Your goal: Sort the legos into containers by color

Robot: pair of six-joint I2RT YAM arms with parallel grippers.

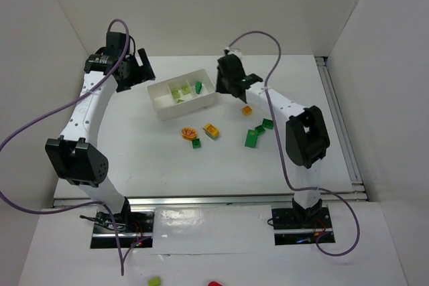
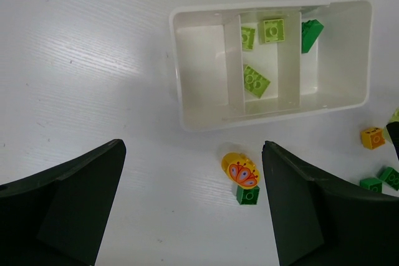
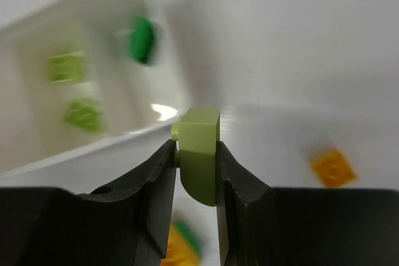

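Observation:
I need to carry the pale lime brick with my right gripper over the tray's middle section [image 1: 179,93] [image 3: 75,93], to its left in the top view, and release it among matching lime bricks.
The white tray [image 1: 163,109] lies at the back centre. Its left compartment is bare, the middle one holds three pale lime bricks [image 2: 256,81], the right one a dark green brick [image 2: 310,34]. My right gripper [image 3: 195,160] is shut on a pale lime brick [image 3: 199,147] and holds it just off the tray's right end [image 3: 93,151], above the table. My left gripper [image 2: 193,216] is open and empty, up at the tray's left [image 1: 144,68]. An orange butterfly piece [image 2: 240,169] and a dark green brick [image 2: 248,195] lie between its fingers, far below.
Loose on the table in front of the tray are orange bricks [image 1: 247,109] [image 1: 211,130] and dark green bricks [image 1: 251,138] [image 1: 267,124]. White walls close in the left, back and right sides. A metal rail runs along the table's right edge [image 1: 335,118].

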